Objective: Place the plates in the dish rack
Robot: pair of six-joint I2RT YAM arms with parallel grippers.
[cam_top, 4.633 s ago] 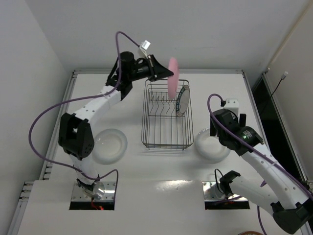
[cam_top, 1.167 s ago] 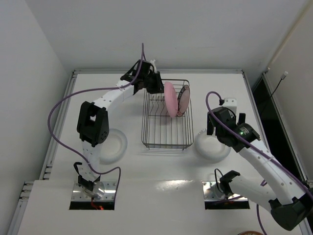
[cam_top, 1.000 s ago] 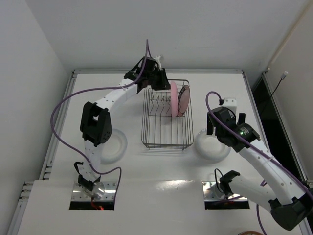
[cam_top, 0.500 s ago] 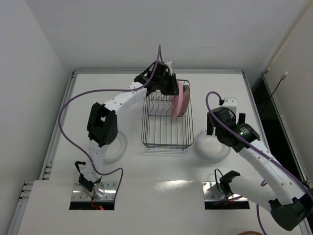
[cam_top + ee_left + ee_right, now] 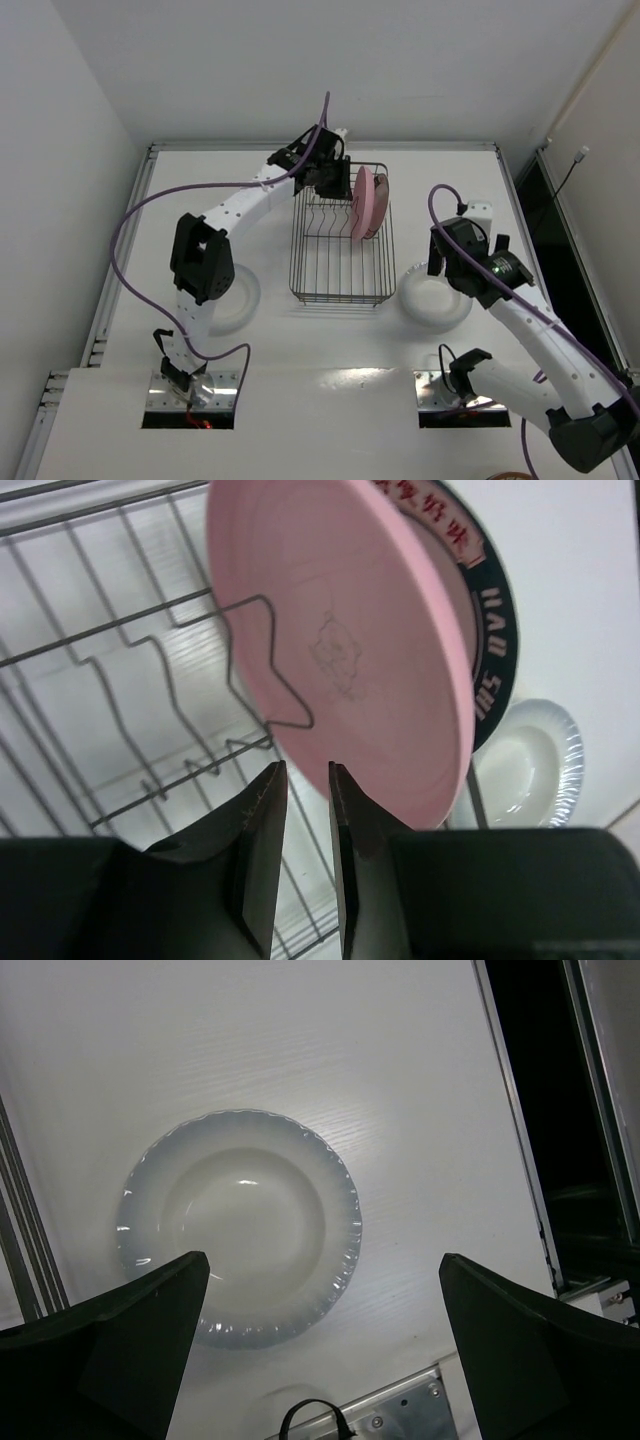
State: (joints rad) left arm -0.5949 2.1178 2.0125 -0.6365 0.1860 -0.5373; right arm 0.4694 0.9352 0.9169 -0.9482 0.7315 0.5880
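I need to tilt my right gripper toward the rack next and lower it onto the whitish plate's rim at its side away from the rack, beside open table.
The pink plate [image 5: 362,203] [image 5: 350,650] stands on edge in the dish rack [image 5: 340,270] [image 5: 150,660], leaning against the teal-rimmed plate [image 5: 379,205] [image 5: 495,640] behind it. My left gripper [image 5: 335,180] [image 5: 307,768] is at the rack's back left, just short of the pink plate's rim. Its jaws stand a narrow gap apart with nothing between them. My right gripper [image 5: 440,265] [image 5: 318,1260] hangs wide open over a whitish translucent plate [image 5: 435,298] [image 5: 238,1270] lying flat right of the rack. Another translucent plate [image 5: 238,298] lies left of the rack, partly behind the left arm.
Rack wires [image 5: 15,1220] run along the left edge of the right wrist view. The table's right edge drops into a dark gap [image 5: 560,1110]. A metal mounting plate [image 5: 400,1415] sits near the right arm's base.
The left gripper carried the pink plate down into the rack beside the teal-rimmed plate, then drew back left off it. The right gripper shifted slightly.
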